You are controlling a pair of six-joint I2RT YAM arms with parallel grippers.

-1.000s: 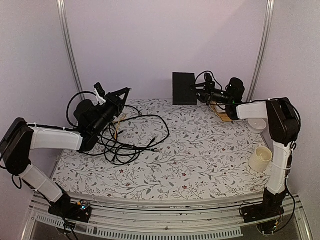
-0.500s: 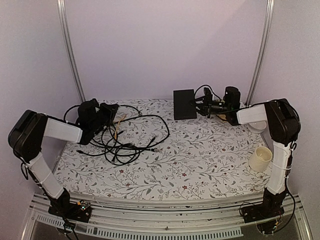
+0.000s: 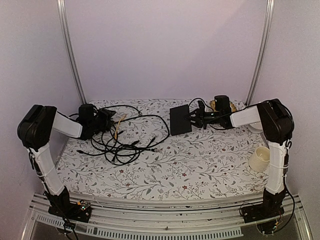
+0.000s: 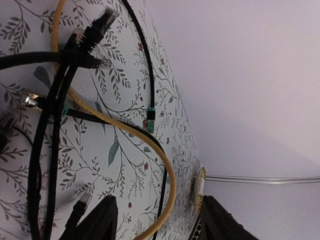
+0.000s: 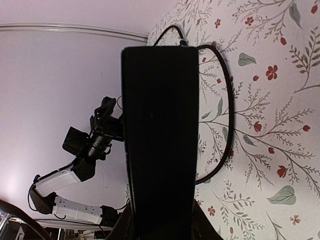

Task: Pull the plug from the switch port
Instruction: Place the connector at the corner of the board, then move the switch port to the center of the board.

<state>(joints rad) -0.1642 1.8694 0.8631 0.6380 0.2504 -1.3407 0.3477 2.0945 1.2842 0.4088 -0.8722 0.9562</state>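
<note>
The robot will next carry the switch with its right gripper toward the cable tangle and set the switch down onto the floral table (image 3: 163,132) (image 5: 214,121).
The switch (image 3: 179,120), a flat black box, hangs low over the back middle of the table with my right gripper (image 3: 192,119) shut on its right end. In the right wrist view the switch (image 5: 160,125) fills the centre, clamped between both jaws of the right gripper (image 5: 160,227); its port edge does not show. My left gripper (image 3: 111,120) lies low at the back left over the cable tangle. There the left gripper (image 4: 160,225) stands open, a yellow cable (image 4: 167,175) passing between its fingers untouched. Black plugs (image 4: 100,22) lie loose; which is the task's plug I cannot tell.
A tangle of black cables (image 3: 125,137) covers the left half of the floral table (image 3: 200,165). A cream cup (image 3: 260,159) stands at the right edge, with a white bowl (image 3: 258,126) behind it. A thin black cable (image 5: 227,115) curves beside the switch.
The right arm has brought the switch straight down from high above the back middle of the table. The left gripper has dropped to the back-left tabletop and opened.
</note>
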